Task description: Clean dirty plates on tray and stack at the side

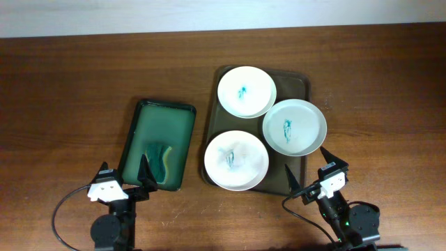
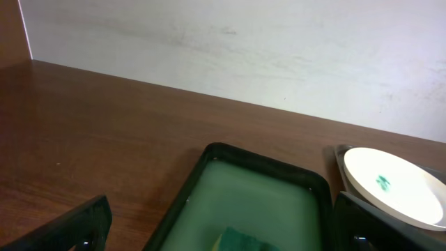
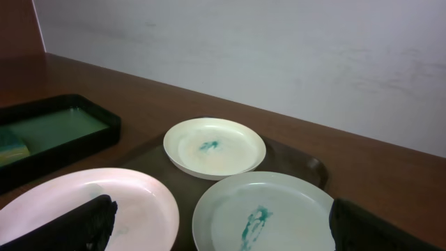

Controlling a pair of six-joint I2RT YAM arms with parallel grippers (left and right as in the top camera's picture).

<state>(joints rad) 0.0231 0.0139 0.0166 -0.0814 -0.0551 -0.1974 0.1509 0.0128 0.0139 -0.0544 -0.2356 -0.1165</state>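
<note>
My left gripper moves toward the right in the overhead view next, then tilts down, lowers onto the yellow-green sponge (image 1: 158, 162) (image 2: 240, 241) and closes, since the plates carry teal smears.
Three white plates with teal smears lie on the dark olive tray (image 1: 296, 85): a far plate (image 1: 246, 91), a right plate (image 1: 295, 126) and a near-left plate (image 1: 236, 160). The right wrist view shows the far plate (image 3: 214, 147), the right plate (image 3: 265, 213), the near-left plate (image 3: 97, 202) and the tray (image 3: 306, 167). My right gripper (image 1: 311, 172) is open and empty just in front of the tray's near right corner. My left gripper (image 1: 127, 173) is open and empty at the near end of the green tray (image 1: 157, 143). The left wrist view shows one plate (image 2: 394, 185).
The glossy green tray holds a yellow-green sponge (image 1: 159, 160) at its near end, also in the left wrist view (image 2: 240, 240). A pale wall (image 2: 244, 49) stands beyond the table's far edge. Brown wooden table (image 1: 70, 97) surrounds both trays.
</note>
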